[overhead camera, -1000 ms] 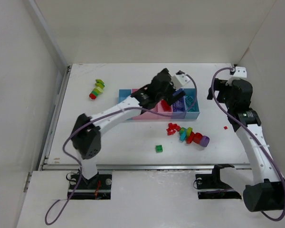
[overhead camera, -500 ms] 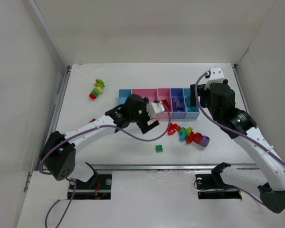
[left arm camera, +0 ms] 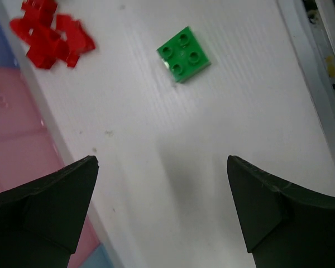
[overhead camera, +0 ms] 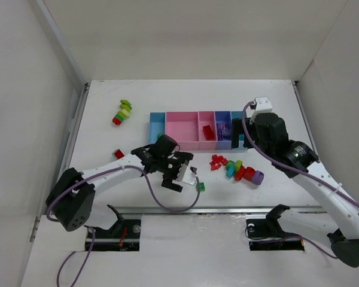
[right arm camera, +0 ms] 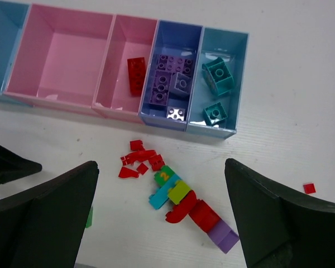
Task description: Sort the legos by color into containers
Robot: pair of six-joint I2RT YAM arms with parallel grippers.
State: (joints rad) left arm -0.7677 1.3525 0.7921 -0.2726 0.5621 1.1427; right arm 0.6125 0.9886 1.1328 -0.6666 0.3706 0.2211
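The green brick is below my left gripper and to its right in the top view, so my left gripper should bring its open fingers that way and down around the brick.
The containers (right arm camera: 61, 56) form a joined row of trays. A red brick (right arm camera: 137, 75) lies in the narrow pink one, purple bricks (right arm camera: 170, 84) in the purple-blue one, and teal bricks (right arm camera: 218, 75) in the right light blue one. On the table lie a mixed chain of legos (right arm camera: 192, 204), red bits (right arm camera: 138, 162) and a lone green brick (left arm camera: 184, 54). My left gripper (left arm camera: 162, 167) is open and empty, just short of the green brick (overhead camera: 200, 186). Open and empty too, my right gripper (right arm camera: 161, 167) hangs above the chain, near the trays' right end (overhead camera: 242, 140).
A stacked chain of green, yellow and red bricks (overhead camera: 122, 112) lies at the far left. A single red brick (overhead camera: 118, 153) sits by the left arm. A tiny red piece (overhead camera: 284, 160) lies right of the chain. A metal rail (left arm camera: 318, 72) runs along the table's near edge.
My left arm has pulled back from over the trays toward the near edge and now hangs by the green brick. My right arm has swung in from the right toward the trays.
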